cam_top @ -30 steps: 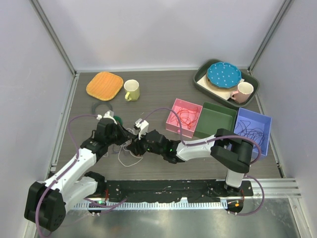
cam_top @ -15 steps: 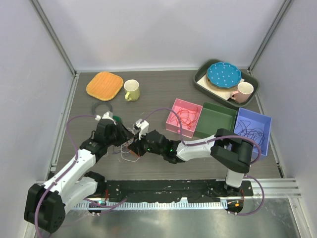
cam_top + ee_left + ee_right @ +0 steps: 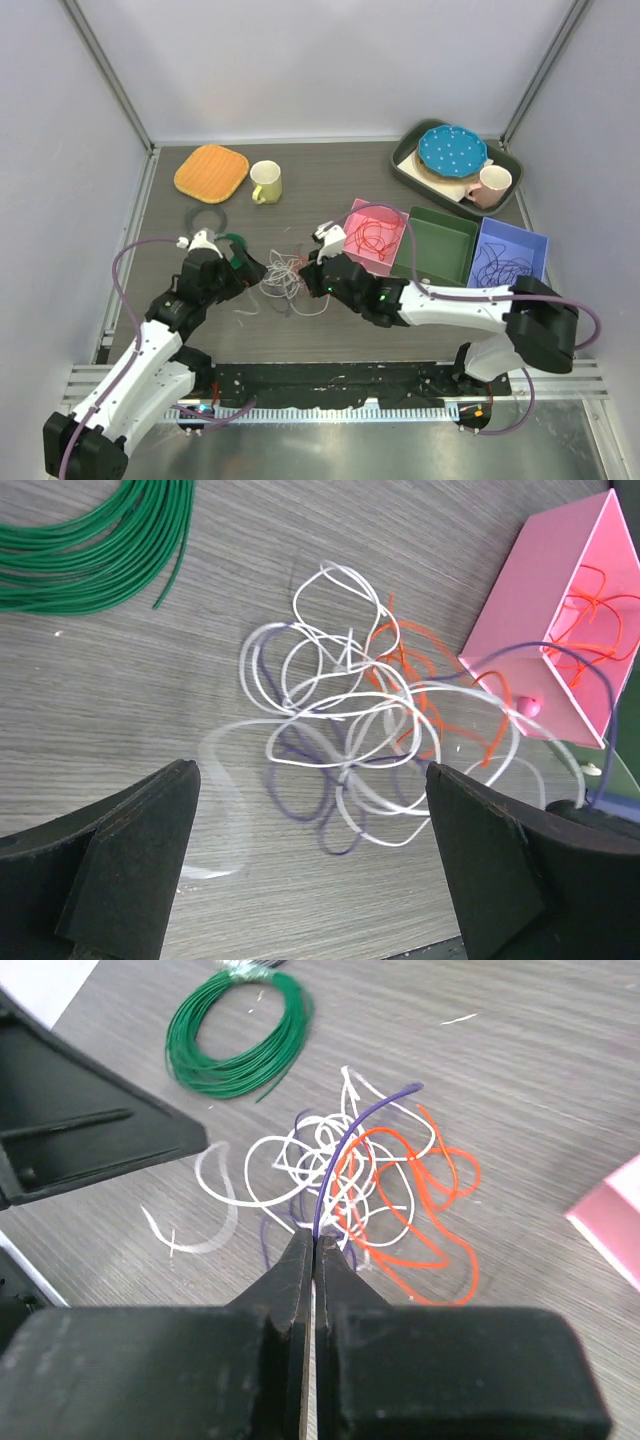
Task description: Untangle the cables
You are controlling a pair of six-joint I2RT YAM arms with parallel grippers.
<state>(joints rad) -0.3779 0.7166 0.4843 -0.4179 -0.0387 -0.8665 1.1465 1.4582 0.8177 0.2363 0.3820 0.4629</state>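
My right gripper will move toward the near side of the pink box (image 3: 376, 266) (image 3: 606, 1246) before it releases the purple cable, because the cable still runs among the white loops.
The cables (image 3: 284, 281) lie as one loose tangle of white, orange and purple loops on the table between my two grippers; the left wrist view shows the same cables (image 3: 350, 725). My right gripper (image 3: 316, 1246) is shut on a purple cable (image 3: 345, 1138) that rises out of the tangle, and it hangs just right of the pile (image 3: 306, 284). My left gripper (image 3: 315, 880) stands wide open to the left of the pile (image 3: 250, 270), with only bare table and a few loop ends between its fingers (image 3: 130, 870).
A dark-green wound ring (image 3: 238, 1030) lies behind the tangle and a grey ring (image 3: 205, 217) farther back. The pink box (image 3: 352, 250), green box (image 3: 440, 262) and blue box (image 3: 512, 238) stand to the right. Behind are a yellow mug (image 3: 266, 182), an orange pad (image 3: 211, 172) and a dish tray (image 3: 408, 172).
My left gripper has opened, let go and drawn back left. The right gripper has shut on the purple cable and pulled right, and the tangle has spread out between them.
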